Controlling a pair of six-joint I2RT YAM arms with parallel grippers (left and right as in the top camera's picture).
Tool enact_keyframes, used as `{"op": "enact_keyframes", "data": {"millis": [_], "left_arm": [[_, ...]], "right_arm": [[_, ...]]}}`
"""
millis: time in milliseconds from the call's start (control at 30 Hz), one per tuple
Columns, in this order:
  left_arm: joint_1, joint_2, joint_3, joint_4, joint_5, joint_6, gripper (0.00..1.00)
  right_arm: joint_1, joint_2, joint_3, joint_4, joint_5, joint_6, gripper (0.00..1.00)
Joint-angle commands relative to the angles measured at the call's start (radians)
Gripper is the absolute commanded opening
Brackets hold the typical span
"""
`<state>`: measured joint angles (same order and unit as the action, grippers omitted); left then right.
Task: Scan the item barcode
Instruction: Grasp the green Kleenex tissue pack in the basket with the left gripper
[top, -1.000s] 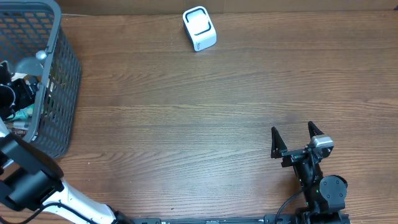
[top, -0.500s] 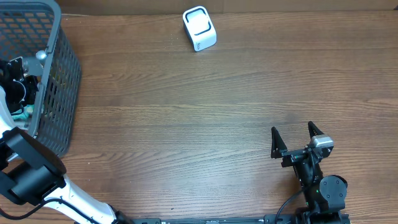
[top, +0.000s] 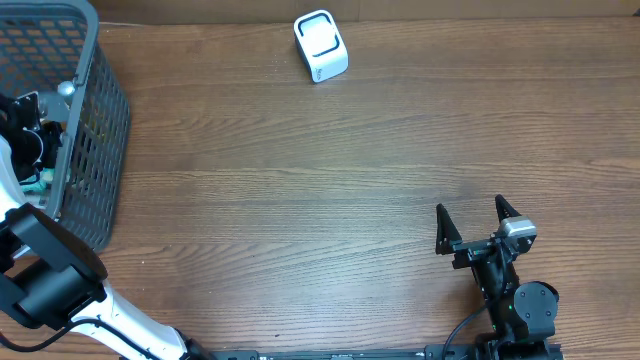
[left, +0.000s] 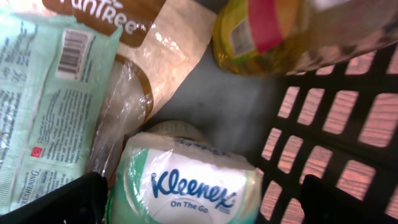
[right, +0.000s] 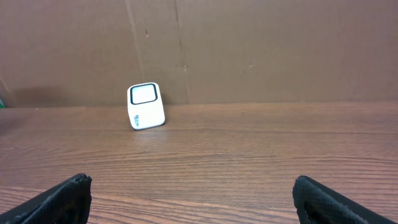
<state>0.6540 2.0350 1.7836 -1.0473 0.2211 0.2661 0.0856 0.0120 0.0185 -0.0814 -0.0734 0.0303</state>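
The left gripper moves farther down over the Kleenex tissue pack (left: 186, 183) next and closes on its sides, since the pack still lies ungripped between the open fingers.
My left gripper (left: 205, 204) is down inside the grey mesh basket (top: 98, 150), jaws open wide. A green and white Kleenex tissue pack (left: 186, 183) lies between its black fingers (left: 71, 200), not gripped. No barcode shows on that pack. The white barcode scanner (top: 321, 46) stands at the far edge of the table, its pale, dark-rimmed window facing up; it also shows in the right wrist view as the scanner (right: 146, 106). My right gripper (top: 478, 222) rests open and empty near the table's front right.
Other goods share the basket: a pale green wipes pack (left: 43, 106) with a printed barcode, a clear and brown bag (left: 146, 62), and a bottle of yellow liquid. Cardboard walls (right: 249, 50) stand behind the wooden table (top: 300, 200).
The left wrist shifted a little toward the far side inside the basket a second ago and has held still since. The right arm has not moved.
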Motion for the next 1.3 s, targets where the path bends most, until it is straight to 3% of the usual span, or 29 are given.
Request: {"op": "enact_keyframes", "data": {"millis": [0, 867, 1133, 1267], "left_arm": [[-0.008, 0.020, -0.033, 0.010, -0.030, 0.026, 0.99], [-0.008, 0.020, -0.146, 0.111, -0.045, 0.026, 1.00], [-0.008, 0.020, -0.146, 0.115, -0.045, 0.026, 0.93], [-0.008, 0.021, -0.150, 0.119, -0.045, 0.026, 0.85]], "right_arm": [[-0.003, -0.009, -0.010, 0.004, 0.009, 0.007, 1.00], [-0.003, -0.009, -0.010, 0.004, 0.009, 0.007, 1.00], [-0.003, -0.009, -0.010, 0.004, 0.009, 0.007, 1.00], [-0.003, -0.009, -0.010, 0.004, 0.009, 0.007, 1.00]]}}
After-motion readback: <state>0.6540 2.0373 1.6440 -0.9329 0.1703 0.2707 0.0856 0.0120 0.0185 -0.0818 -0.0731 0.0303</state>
